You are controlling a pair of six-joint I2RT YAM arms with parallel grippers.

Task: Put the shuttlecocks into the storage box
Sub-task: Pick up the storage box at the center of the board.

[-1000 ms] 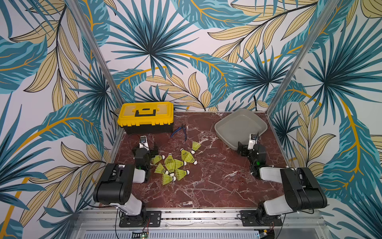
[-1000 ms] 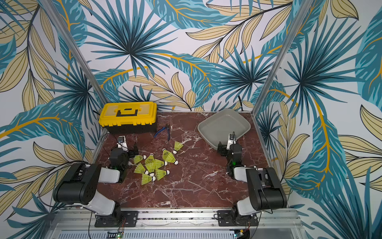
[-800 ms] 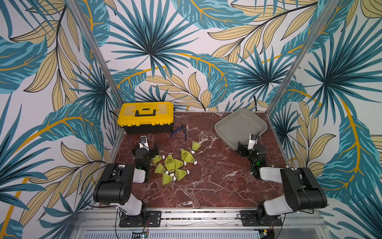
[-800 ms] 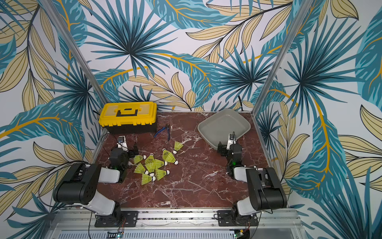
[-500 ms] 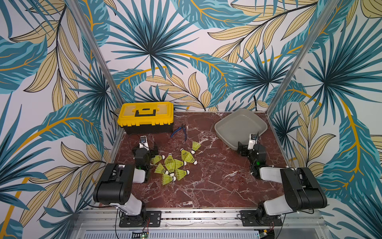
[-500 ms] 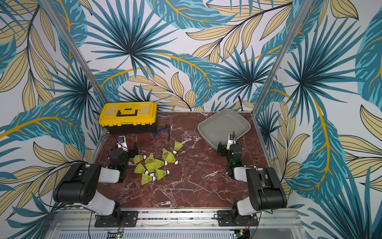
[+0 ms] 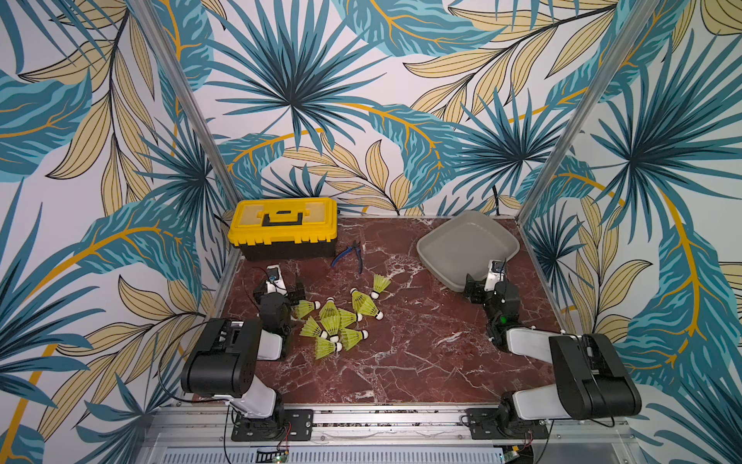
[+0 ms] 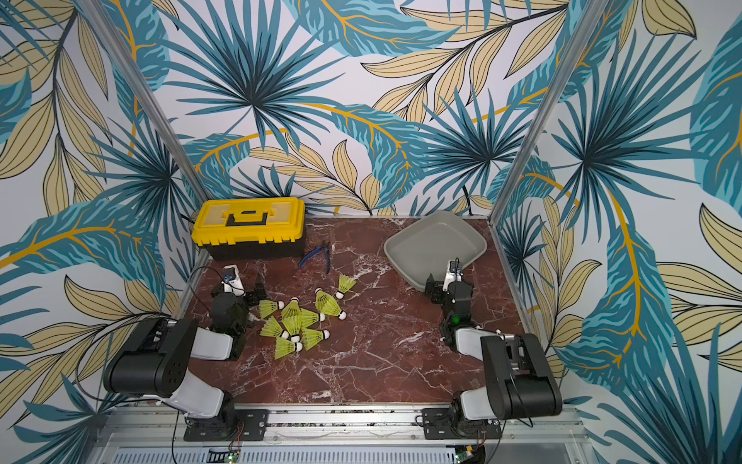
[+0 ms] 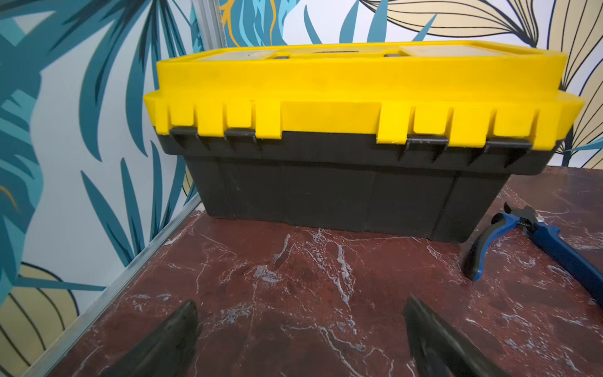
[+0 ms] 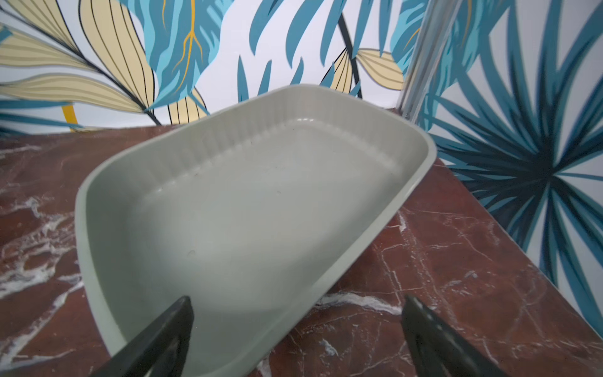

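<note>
Next I need to tilt my right gripper downward and lower it astride the grey storage box's near rim (image 10: 290,322) to close, since that rim is still ahead of and below my open fingers.
Several neon yellow-green shuttlecocks (image 7: 337,321) (image 8: 299,321) lie in a loose heap on the red marble tabletop, left of centre in both top views. One shuttlecock (image 7: 379,284) rests a little apart, toward the back. The grey storage box (image 7: 469,241) (image 8: 435,243) (image 10: 261,202) sits empty at the back right. My left gripper (image 7: 281,286) (image 9: 300,305) is open beside the heap's left edge, holding nothing and facing away from it. My right gripper (image 7: 486,281) (image 10: 297,301) is open just short of the box's near rim and higher than it, holding nothing.
A yellow-lidded black toolbox (image 7: 283,225) (image 9: 359,98) stands shut at the back left, straight ahead of the left gripper. Blue-handled pliers (image 7: 349,255) (image 9: 538,238) lie just right of it. Patterned walls and metal posts close in the table on three sides.
</note>
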